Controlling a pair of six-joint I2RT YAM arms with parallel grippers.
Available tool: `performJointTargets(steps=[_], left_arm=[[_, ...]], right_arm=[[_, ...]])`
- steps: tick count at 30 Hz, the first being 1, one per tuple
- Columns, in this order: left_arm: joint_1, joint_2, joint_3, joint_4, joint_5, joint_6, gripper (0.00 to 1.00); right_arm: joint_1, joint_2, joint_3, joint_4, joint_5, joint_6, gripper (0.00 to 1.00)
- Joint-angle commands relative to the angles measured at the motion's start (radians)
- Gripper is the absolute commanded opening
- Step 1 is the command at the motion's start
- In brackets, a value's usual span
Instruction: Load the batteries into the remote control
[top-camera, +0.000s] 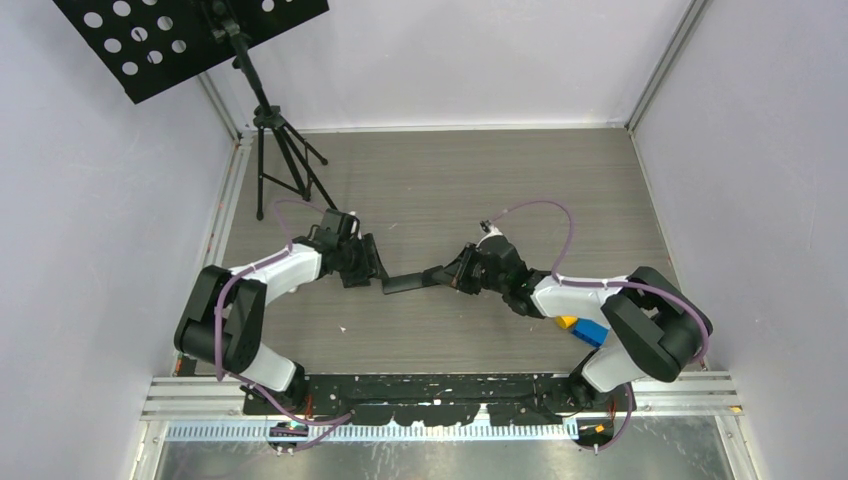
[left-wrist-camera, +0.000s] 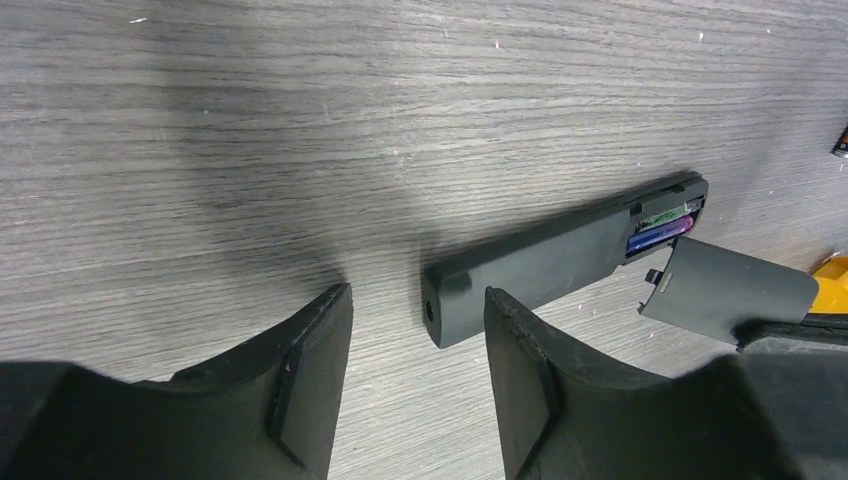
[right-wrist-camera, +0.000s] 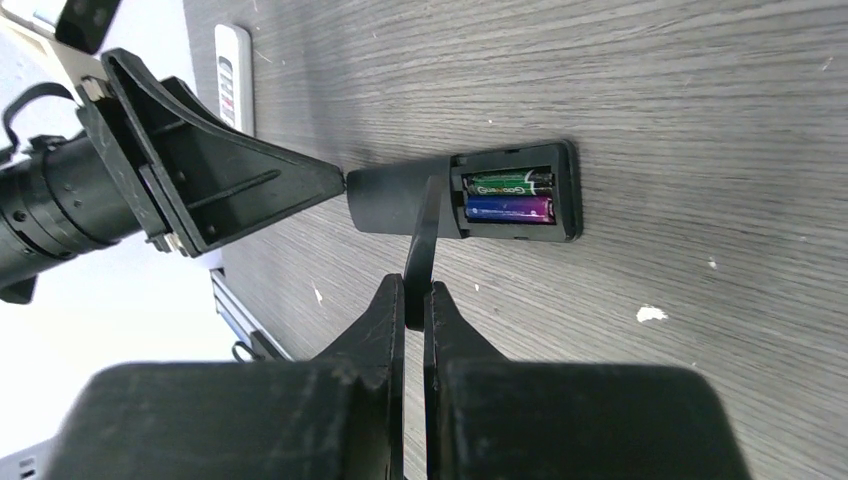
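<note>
The open bay lies below with both batteries seated, so my right gripper should lower the cover tab-first onto the bay's inner edge (right-wrist-camera: 457, 192) and release it.
The black remote control (top-camera: 410, 281) lies on the wood-grain table between my two grippers, back side up and its battery bay uncovered. In the bay sit two batteries side by side, a dark green one (right-wrist-camera: 510, 183) and a purple-blue one (right-wrist-camera: 510, 208); both also show in the left wrist view (left-wrist-camera: 660, 228). My right gripper (right-wrist-camera: 414, 290) is shut on the thin black battery cover (right-wrist-camera: 425, 240), held on edge just in front of the bay. My left gripper (left-wrist-camera: 418, 300) stands open at the remote's (left-wrist-camera: 560, 262) other end, nothing between its pads. The cover (left-wrist-camera: 730, 290) hangs beside the bay.
A yellow and a blue toy block (top-camera: 585, 328) lie by the right arm's base. A tripod stand (top-camera: 280, 160) with a black perforated plate (top-camera: 180, 40) stands at the back left. A loose dark cell (left-wrist-camera: 842, 142) lies at the right edge. A white slim device (right-wrist-camera: 233, 85) lies beyond the left gripper.
</note>
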Motion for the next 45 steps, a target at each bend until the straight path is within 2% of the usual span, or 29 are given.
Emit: performJointTargets(steps=[1, 6, 19, 29, 36, 45], left_arm=[[0.005, 0.02, 0.015, 0.011, 0.007, 0.024, 0.53], [0.005, 0.028, 0.013, 0.007, 0.016, 0.02, 0.51], [0.006, 0.025, 0.009, 0.013, 0.033, 0.007, 0.5], [0.006, 0.021, 0.006, 0.005, 0.037, 0.005, 0.48], [0.006, 0.021, 0.011, 0.01, 0.041, -0.008, 0.48], [0.012, 0.096, 0.004, 0.143, 0.202, -0.096, 0.45]], right_arm=[[-0.018, -0.02, 0.062, -0.062, -0.058, -0.11, 0.0], [-0.054, 0.004, 0.1, -0.13, -0.11, -0.185, 0.0], [-0.082, 0.11, 0.105, 0.009, -0.264, -0.235, 0.01], [-0.086, 0.148, 0.104, 0.017, -0.243, -0.281, 0.0], [-0.067, 0.086, 0.069, 0.015, -0.165, -0.204, 0.0], [-0.017, 0.077, 0.019, 0.08, -0.107, -0.133, 0.0]])
